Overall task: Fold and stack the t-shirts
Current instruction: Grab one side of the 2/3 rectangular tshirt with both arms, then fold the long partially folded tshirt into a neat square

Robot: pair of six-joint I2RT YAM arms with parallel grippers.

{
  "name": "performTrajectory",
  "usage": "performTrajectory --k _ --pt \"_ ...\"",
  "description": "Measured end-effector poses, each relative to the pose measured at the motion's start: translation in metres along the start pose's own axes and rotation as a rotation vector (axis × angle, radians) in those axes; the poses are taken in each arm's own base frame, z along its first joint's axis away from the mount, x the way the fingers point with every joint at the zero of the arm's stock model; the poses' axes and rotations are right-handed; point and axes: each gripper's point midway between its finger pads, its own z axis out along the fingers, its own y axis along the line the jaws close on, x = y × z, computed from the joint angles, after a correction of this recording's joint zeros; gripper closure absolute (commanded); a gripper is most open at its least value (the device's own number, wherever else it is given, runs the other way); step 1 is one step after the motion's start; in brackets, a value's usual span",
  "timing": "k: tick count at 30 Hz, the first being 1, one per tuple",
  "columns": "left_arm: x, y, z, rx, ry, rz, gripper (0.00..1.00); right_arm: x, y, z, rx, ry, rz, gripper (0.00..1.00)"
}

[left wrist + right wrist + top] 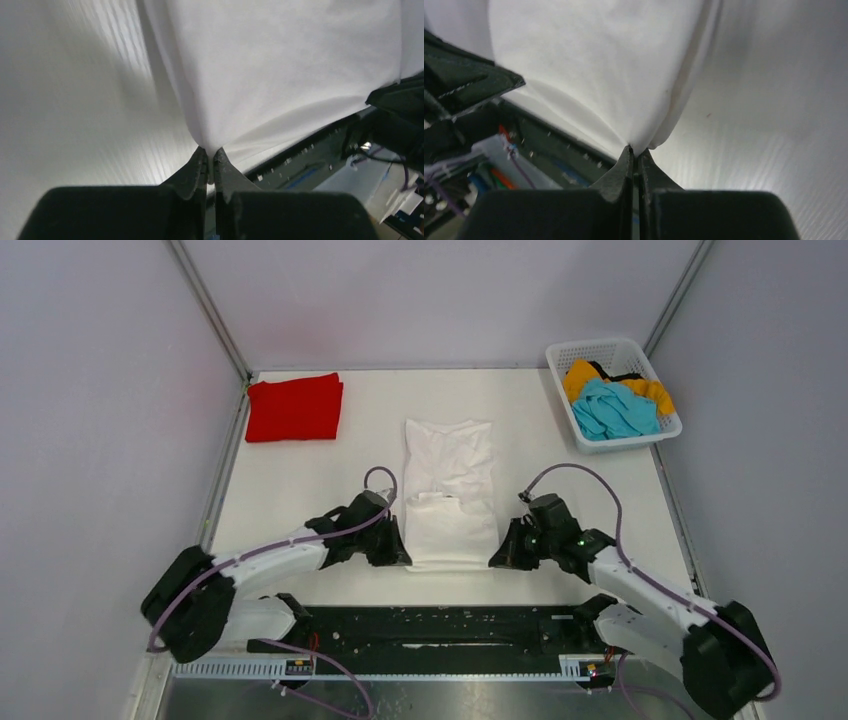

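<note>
My left gripper carries the pinched corner up and outward next, then down onto the shirt's uncovered far part.
A white t-shirt (450, 495) lies partly folded in the middle of the table, its near part doubled over. My left gripper (402, 552) is shut on the shirt's near left corner, as the left wrist view (211, 157) shows with white cloth (280, 65) pinched between the tips. My right gripper (496, 555) is shut on the near right corner, seen also in the right wrist view (634, 152) with cloth (594, 65) rising from it. A folded red t-shirt (295, 408) lies at the far left. Teal (612, 410) and orange-yellow (582, 375) shirts fill the basket.
A white lattice basket (566, 352) stands at the far right corner. A black rail (440, 628) with the arm bases runs along the near edge. Grey walls close in the table on three sides.
</note>
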Motion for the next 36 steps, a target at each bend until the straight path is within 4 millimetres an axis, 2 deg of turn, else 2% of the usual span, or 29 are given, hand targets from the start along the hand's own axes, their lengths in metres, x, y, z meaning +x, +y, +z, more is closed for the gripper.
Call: performTrajectory --k 2,6,9,13,17,24,29,36 --pt "0.011 -0.007 -0.021 0.02 -0.007 0.035 1.0 0.014 0.016 -0.019 -0.081 0.025 -0.039 1.0" --pt "0.022 -0.036 -0.076 0.135 -0.092 0.125 1.0 0.034 0.045 -0.065 -0.251 0.032 -0.121 1.0" --pt "0.024 -0.056 -0.113 0.239 -0.157 0.168 1.0 0.04 0.064 -0.092 -0.354 0.015 -0.165 1.0" --pt "0.013 -0.067 -0.135 0.26 -0.22 0.173 1.0 0.035 0.082 -0.113 -0.416 -0.013 -0.201 1.0" --pt "-0.009 -0.071 -0.139 0.194 -0.282 0.168 1.0 0.015 0.09 -0.118 -0.373 -0.069 -0.214 1.0" --pt "-0.069 -0.069 -0.135 0.081 -0.4 0.102 1.0 -0.037 0.098 -0.109 -0.269 -0.16 -0.174 1.0" --pt "-0.109 -0.056 -0.116 0.01 -0.416 0.046 1.0 -0.072 0.089 -0.088 -0.232 -0.166 -0.084 1.0" --pt "-0.16 -0.053 -0.086 -0.033 -0.405 0.009 1.0 -0.116 0.079 -0.067 -0.221 -0.17 0.004 1.0"
